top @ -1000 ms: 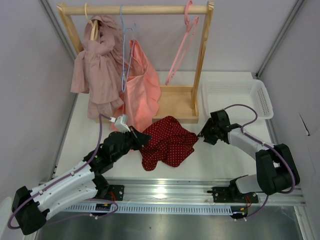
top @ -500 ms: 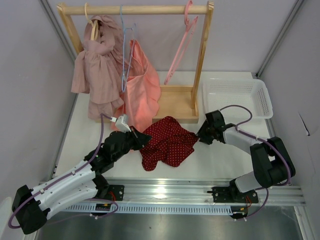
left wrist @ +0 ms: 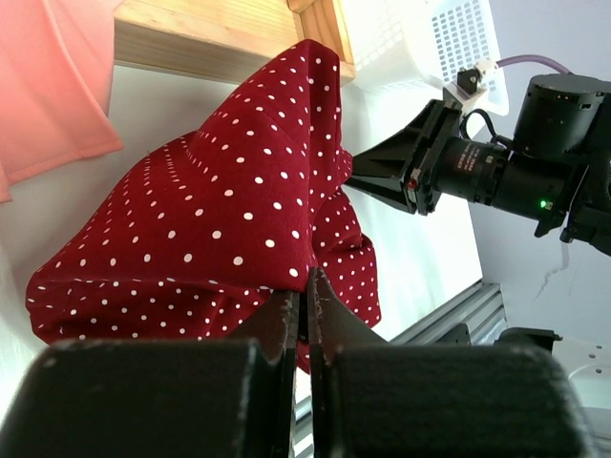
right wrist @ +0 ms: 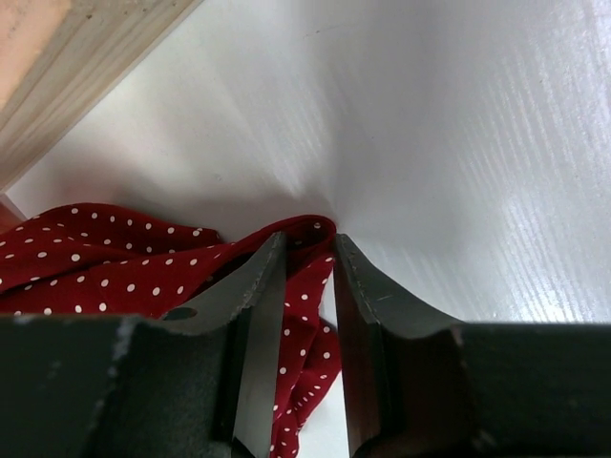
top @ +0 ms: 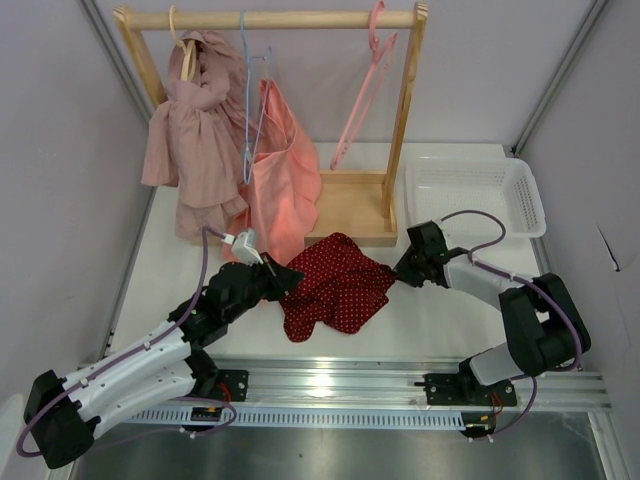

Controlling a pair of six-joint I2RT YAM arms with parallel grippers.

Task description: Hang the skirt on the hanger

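I need to carry the pinched edge up with my left gripper, then down onto the white table in front of the rack, and release it there, because the skirt [top: 335,285] lies bunched.
The dark red polka-dot skirt [top: 335,285] lies bunched on the white table in front of the rack. My left gripper [top: 290,280] is shut on its left edge, and in the left wrist view the cloth [left wrist: 220,210] rises from the pinched jaws [left wrist: 305,286]. My right gripper [top: 397,272] sits at the skirt's right corner. Its jaws [right wrist: 308,250] stand a little apart with a fold of the skirt [right wrist: 115,258] between them, not clamped. The pink hanger [top: 365,90] hangs bare from the right end of the rack's rail.
The wooden rack [top: 350,205] stands just behind the skirt. A salmon-pink garment [top: 280,180] on a light blue hanger [top: 250,110] and a dusty-pink garment [top: 195,140] hang at its left. A white basket [top: 480,195] sits at the back right.
My right gripper has slid left to the skirt's right corner and its jaws have narrowed around the cloth. The left arm and the skirt have held still.
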